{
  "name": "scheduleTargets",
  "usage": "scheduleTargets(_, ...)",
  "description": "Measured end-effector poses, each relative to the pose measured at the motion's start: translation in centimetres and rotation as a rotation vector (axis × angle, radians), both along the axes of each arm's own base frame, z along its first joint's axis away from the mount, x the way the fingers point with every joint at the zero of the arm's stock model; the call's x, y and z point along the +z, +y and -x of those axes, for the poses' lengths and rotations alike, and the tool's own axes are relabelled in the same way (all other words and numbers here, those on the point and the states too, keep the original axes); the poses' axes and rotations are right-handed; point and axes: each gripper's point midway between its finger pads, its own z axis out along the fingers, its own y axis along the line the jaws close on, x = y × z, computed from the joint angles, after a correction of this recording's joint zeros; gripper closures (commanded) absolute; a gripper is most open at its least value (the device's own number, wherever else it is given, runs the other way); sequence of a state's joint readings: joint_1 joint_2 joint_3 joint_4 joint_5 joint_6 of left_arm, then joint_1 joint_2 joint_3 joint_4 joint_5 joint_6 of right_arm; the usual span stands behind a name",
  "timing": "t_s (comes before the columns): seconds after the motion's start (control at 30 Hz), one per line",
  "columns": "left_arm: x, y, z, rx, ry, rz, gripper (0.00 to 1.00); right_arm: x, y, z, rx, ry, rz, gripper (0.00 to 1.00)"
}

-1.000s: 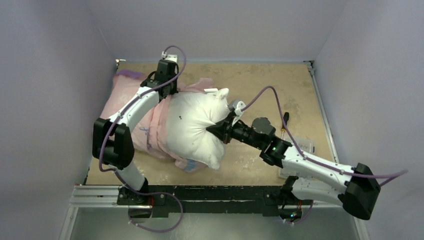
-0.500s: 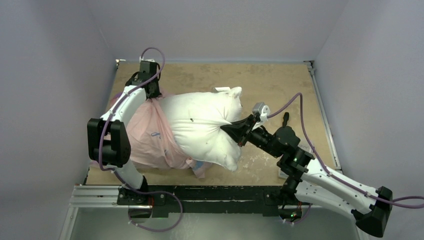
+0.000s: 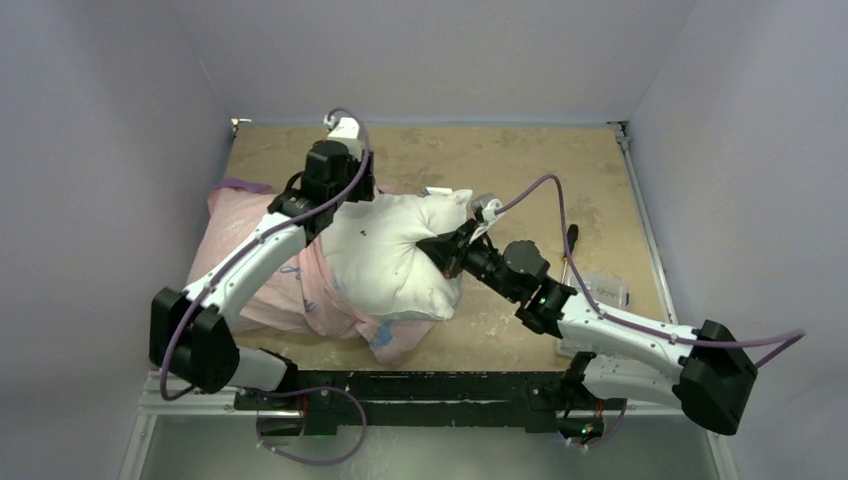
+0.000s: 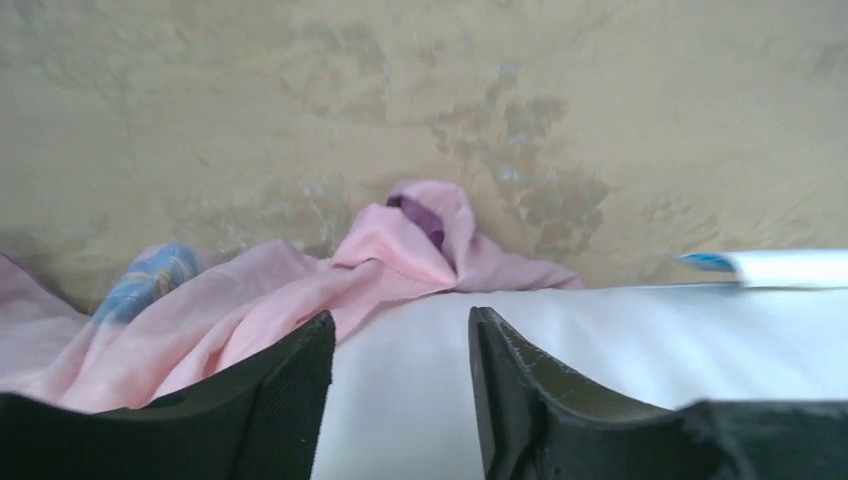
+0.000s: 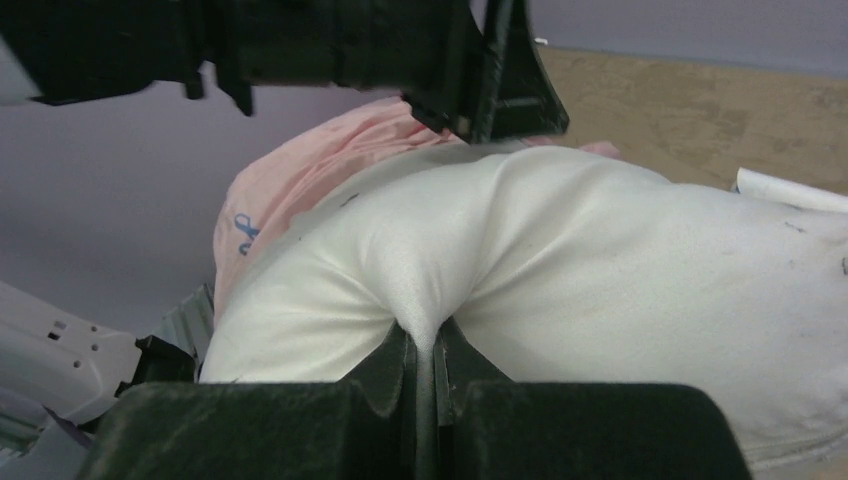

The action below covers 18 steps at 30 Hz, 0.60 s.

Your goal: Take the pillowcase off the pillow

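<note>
The right gripper pulls the pinched fold of the pillow away from the pillowcase toward the screwdriver next, since part of the pillow (image 3: 385, 255) is still inside the pillowcase.
The white pillow (image 3: 385, 255) lies mid-table, its left part still inside the pale pink pillowcase (image 3: 255, 265). My right gripper (image 3: 440, 250) is shut on a pinched fold of the pillow's right side, which shows between its jaws (image 5: 425, 345). The pillow (image 5: 600, 240) bulges beyond them, with the pillowcase (image 5: 300, 180) behind it. My left gripper (image 3: 350, 200) hovers open over the pillow's far edge. In the left wrist view its fingers (image 4: 400, 325) stand apart above the white pillow (image 4: 620, 340), holding nothing, and the pillowcase (image 4: 380, 250) lies bunched just beyond them.
A screwdriver (image 3: 570, 245) and a clear plastic piece (image 3: 605, 292) lie at the right of the table. The pillow's white tag (image 3: 435, 190) sticks out at its far edge (image 4: 790, 268). Walls close in on three sides.
My left gripper has let go of the pillowcase, opened, and moved right over the pillow's far edge. The right gripper, still pinching the pillow, has moved back left from its stretched position.
</note>
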State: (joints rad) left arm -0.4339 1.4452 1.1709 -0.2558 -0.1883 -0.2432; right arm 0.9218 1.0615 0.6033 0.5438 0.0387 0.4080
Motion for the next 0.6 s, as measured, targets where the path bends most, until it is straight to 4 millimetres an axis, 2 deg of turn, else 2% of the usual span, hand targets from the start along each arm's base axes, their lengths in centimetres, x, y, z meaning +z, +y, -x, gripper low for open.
scheduleTargets(0.13,5.9,1.1,0.7,0.020,-0.159,0.070,0.37,-1.9,0.8,-0.9,-0.020,0.061,0.002,1.00)
scheduleTargets(0.23,8.7,1.8,1.5,0.039,-0.230,0.095,0.35,-2.4,0.6,-1.7,-0.059,0.092,-0.015,1.00)
scheduleTargets(0.3,9.2,2.4,2.0,0.058,-0.236,0.096,0.35,-2.3,0.0,-2.5,-0.105,0.107,-0.033,1.00)
scheduleTargets(0.43,8.8,3.8,3.7,0.119,-0.191,0.094,0.33,-2.1,-2.4,-4.5,-0.221,0.139,-0.063,1.00)
scheduleTargets(0.6,9.4,6.5,8.2,0.208,-0.168,0.141,0.33,-0.8,-5.6,-6.3,-0.340,0.131,-0.097,1.00)
